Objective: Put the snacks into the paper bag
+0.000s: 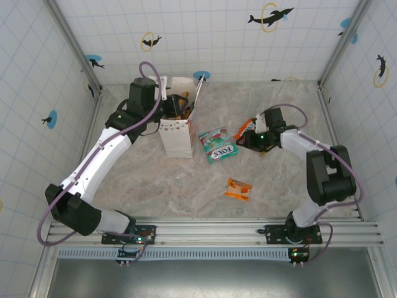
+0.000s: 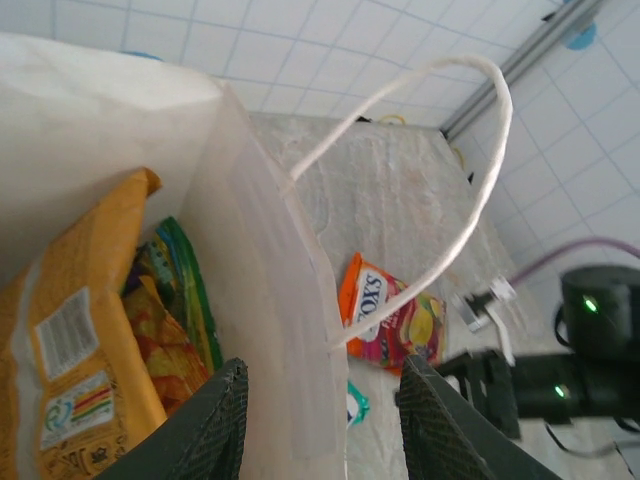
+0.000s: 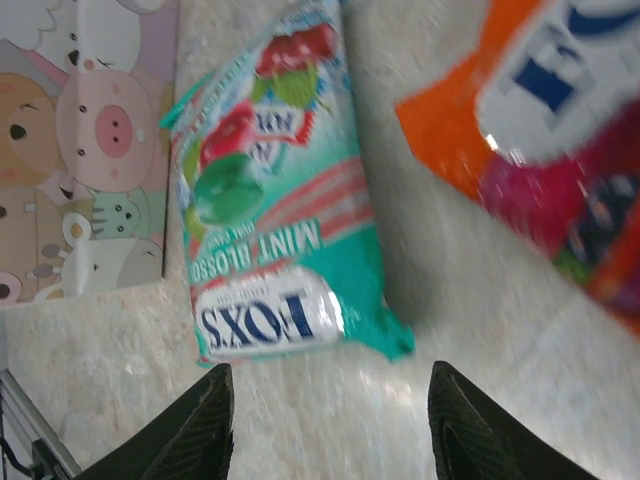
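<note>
The teal packet's edge is by the orange packet. I will move my right gripper toward the bag and down onto that edge next, because the gripper's open fingers are still above bare table.
The white paper bag with cartoon animals stands left of centre. My left gripper is at its top, open, and hangs over the bag's mouth: both fingers are left of the right wall, neither pressing it. Inside lie a yellow-orange packet, a green one and a red-yellow one. A teal FOX'S packet lies flat right of the bag. An orange FOX'S packet lies beyond it, beside my right gripper. That gripper hangs open over bare table, just short of the teal packet. A small orange packet lies nearer the front.
The bag's thin white loop handle arches over the outer side of the wall. Tiled walls enclose the marble table on three sides. A rail with the arm bases runs along the near edge.
</note>
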Tool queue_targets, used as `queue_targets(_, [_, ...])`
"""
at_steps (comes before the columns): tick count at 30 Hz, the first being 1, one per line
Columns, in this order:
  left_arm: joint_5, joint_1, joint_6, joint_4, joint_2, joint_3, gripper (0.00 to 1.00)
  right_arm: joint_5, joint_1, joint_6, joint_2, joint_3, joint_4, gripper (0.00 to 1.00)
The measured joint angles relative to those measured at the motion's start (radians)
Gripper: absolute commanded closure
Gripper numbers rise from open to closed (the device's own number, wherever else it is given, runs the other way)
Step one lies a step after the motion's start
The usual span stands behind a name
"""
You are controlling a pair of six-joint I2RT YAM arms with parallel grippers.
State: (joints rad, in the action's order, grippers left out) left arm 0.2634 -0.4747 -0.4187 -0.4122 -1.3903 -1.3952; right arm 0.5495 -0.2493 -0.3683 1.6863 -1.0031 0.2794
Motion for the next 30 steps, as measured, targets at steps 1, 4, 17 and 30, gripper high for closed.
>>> queue_targets(1, [0.011, 0.0, 0.0, 0.006, 0.002, 0.005, 0.57, 0.006, -0.001, 0.012, 0.027, -0.026, -0.008, 0.46])
queue_targets(4, [0.032, 0.0, 0.003, 0.024, 0.012, 0.015, 0.57, 0.028, -0.012, 0.047, 0.119, -0.112, -0.021, 0.46])
queue_targets(17, [0.032, 0.006, 0.045, 0.048, 0.048, 0.021, 0.57, 0.098, -0.05, 0.13, 0.369, -0.287, 0.016, 0.49])
queue_targets(30, [0.028, 0.011, 0.056, 0.048, 0.048, 0.02, 0.58, 0.166, -0.058, 0.123, 0.387, -0.29, -0.021, 0.87])
